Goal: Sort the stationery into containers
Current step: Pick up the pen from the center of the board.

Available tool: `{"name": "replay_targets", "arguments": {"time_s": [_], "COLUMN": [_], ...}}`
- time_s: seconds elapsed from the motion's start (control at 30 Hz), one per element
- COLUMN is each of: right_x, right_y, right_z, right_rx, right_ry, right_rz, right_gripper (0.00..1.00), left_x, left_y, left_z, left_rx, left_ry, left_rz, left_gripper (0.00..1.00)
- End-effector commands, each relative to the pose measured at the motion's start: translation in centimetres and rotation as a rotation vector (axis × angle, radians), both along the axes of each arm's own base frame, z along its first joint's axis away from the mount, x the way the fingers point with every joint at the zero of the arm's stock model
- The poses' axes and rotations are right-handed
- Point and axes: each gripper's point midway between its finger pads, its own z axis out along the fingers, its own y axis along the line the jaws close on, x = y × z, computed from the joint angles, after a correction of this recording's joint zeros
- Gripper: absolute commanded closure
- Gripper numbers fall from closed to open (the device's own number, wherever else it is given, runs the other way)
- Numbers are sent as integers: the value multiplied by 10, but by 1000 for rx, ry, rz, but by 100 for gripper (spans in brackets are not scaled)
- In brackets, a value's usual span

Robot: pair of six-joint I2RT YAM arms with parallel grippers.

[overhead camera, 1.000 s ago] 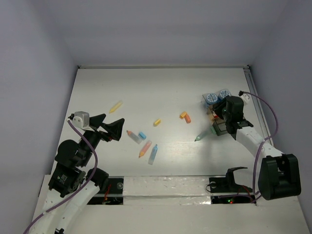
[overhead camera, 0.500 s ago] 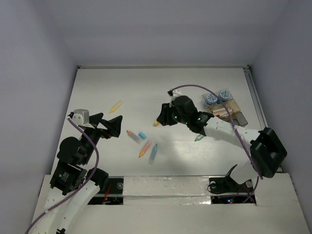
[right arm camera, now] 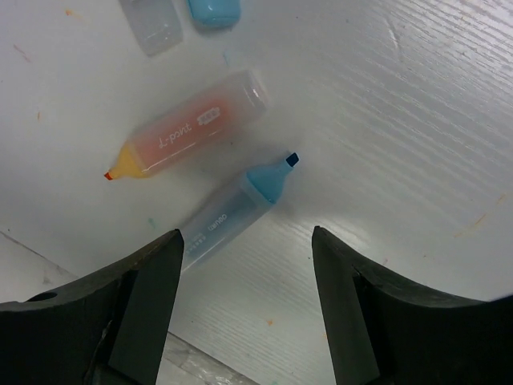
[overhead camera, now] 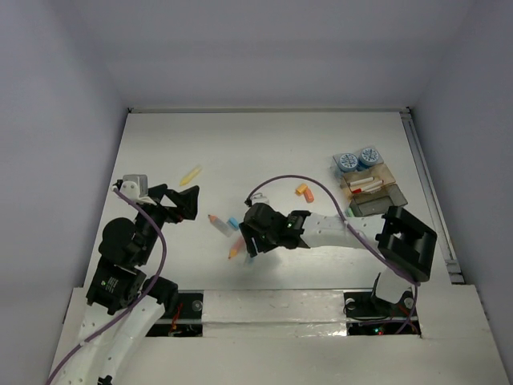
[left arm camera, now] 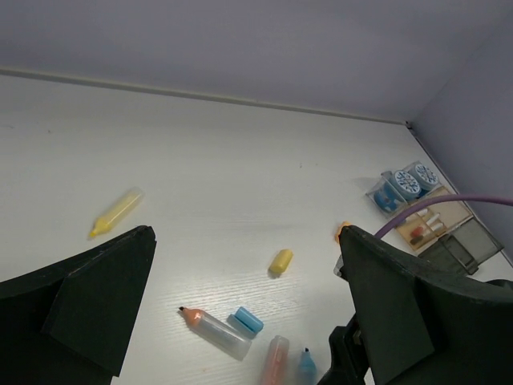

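My right gripper is open above the light-blue pen, which lies slanted. It will lower and turn next to straddle that pen's clear body.
In the right wrist view a light-blue pen (right arm camera: 232,212) and an orange pen (right arm camera: 188,132) lie side by side on the table. My right gripper (right arm camera: 247,241) hangs open just above them, holding nothing, and the blue pen's clear end lies by its left finger (right arm camera: 144,297). From above, the right gripper (overhead camera: 247,242) covers this pair of pens (overhead camera: 235,250). An orange-tipped clear pen (overhead camera: 218,224) and a blue cap (overhead camera: 234,223) lie beside them. My left gripper (overhead camera: 191,204) is open and empty, left of the pens. The containers (overhead camera: 370,191) sit at the right with pieces inside.
Two round blue-and-white pots (overhead camera: 357,158) stand behind the trays. Orange stubs (overhead camera: 303,191) lie mid-table, and a yellow pen (overhead camera: 191,175) lies at the far left. The left wrist view shows a yellow stub (left arm camera: 280,261). The right arm stretches across the near middle of the table.
My right arm has swung from the trays at the right across to the pens near the middle, and its jaws have opened wider. The left gripper has barely shifted.
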Motion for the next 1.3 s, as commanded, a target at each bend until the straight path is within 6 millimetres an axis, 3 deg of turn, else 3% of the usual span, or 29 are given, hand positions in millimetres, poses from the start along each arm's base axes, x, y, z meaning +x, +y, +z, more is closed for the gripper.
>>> {"name": "replay_targets", "arguments": {"time_s": [0.0, 0.33, 0.6, 0.73, 0.83, 0.9, 1.1, 1.17, 1.27], "right_x": [6, -4, -5, 1, 4, 6, 14, 17, 18], "right_y": [14, 34, 20, 1, -10, -15, -15, -15, -14], "right_z": [5, -15, -27, -31, -35, -39, -50, -53, -53], "right_rx": [16, 37, -33, -112, -168, -206, -266, -287, -292], "right_ry": [-2, 79, 82, 42, 19, 13, -11, -18, -18], "right_rz": [-61, -48, -71, -102, -112, -115, -115, -118, -118], "right_gripper": [29, 34, 56, 62, 58, 48, 46, 49, 65], "left_x": [1, -1, -4, -5, -5, -5, -4, -5, -4], "left_y": [-3, -5, -6, -5, -5, -5, -5, -5, -4], "left_z": [11, 14, 16, 17, 17, 17, 17, 18, 18], "left_rx": [-17, -16, -21, -22, -23, -23, -25, -27, -27], "left_ry": [-41, -54, -62, -67, -70, -70, -66, -69, -65], "left_rz": [-17, -35, -40, -38, -38, -38, -37, -37, -31], "left_gripper": [1, 1, 1, 1, 1, 1, 1, 1, 1]}}
